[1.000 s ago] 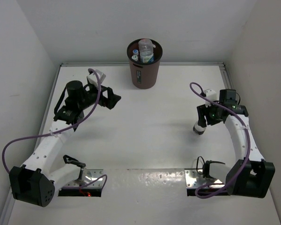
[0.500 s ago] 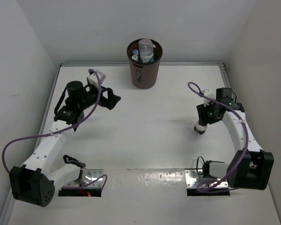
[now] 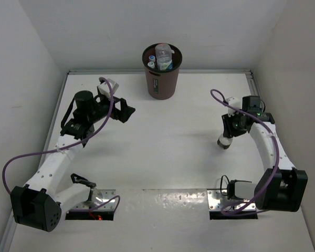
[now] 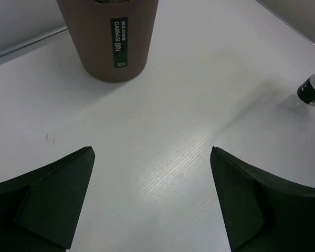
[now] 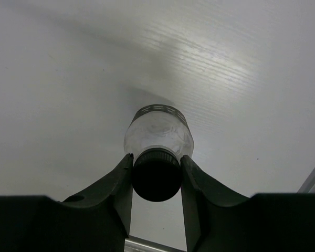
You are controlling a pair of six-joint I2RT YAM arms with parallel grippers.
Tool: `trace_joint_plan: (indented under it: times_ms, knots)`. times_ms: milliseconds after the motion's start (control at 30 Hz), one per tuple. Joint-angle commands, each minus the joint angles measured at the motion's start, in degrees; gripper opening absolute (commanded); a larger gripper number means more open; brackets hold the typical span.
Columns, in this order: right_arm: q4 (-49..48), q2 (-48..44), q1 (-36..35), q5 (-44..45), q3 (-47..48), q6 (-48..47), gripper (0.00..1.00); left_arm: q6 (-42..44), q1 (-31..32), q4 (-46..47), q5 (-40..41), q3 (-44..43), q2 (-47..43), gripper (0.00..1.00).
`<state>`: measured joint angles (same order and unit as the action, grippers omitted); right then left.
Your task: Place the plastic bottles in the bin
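Note:
My right gripper moves its bottle up and outward over the bin's opening (image 3: 175, 58) next and releases it there, because the bottle hangs below the bin's rim.
The dark brown bin (image 3: 160, 79) stands at the table's far edge and holds several bottles (image 3: 164, 56); its labelled wall shows in the left wrist view (image 4: 94, 47). My right gripper (image 3: 226, 135) is shut on the black cap of a clear, dark-labelled bottle (image 3: 223, 142) at the right of the table. In the right wrist view my gripper (image 5: 156, 164) clamps the cap, and the bottle (image 5: 158, 131) hangs below it, close over the table. My left gripper (image 3: 124, 111) is open and empty left of the bin, as the left wrist view (image 4: 151, 152) shows. The held bottle also shows there (image 4: 312, 89).
White walls enclose the table on three sides. A metal rail (image 3: 199, 71) runs along the far edge behind the bin. Two metal base plates (image 3: 223, 199) sit at the near edge.
My right wrist has shifted slightly up and left with the bottle in its grip. The left arm has not moved.

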<state>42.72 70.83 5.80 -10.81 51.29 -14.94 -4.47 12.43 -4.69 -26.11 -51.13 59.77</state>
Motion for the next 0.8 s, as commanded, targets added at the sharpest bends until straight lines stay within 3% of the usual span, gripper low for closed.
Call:
trace_joint_plan:
  times_ms: [0,233,433,600,767]
  knots:
    - [-0.9,-0.9,-0.6,-3.4,8.4,2.1,0.07,0.8,0.6,0.8,0.0,0.3,-1.2,0.99]
    - [-8.8,11.1,-3.2,-11.2,39.6,14.6,0.00,0.8,0.6,0.8,0.0,-2.9,1.8,0.99]
    - [-26.5,25.7,-9.1,-9.9,61.0,25.8,0.00,-0.4,0.6,2.0,0.0,-6.1,4.9,0.99]
    - [-35.9,38.0,-13.4,-8.0,68.2,26.6,0.00,-1.1,0.6,3.3,0.0,-6.1,5.5,0.99]
    - [-41.3,42.5,-16.6,-7.0,67.8,27.2,0.00,-0.5,0.1,2.6,0.5,-6.6,5.5,0.99]
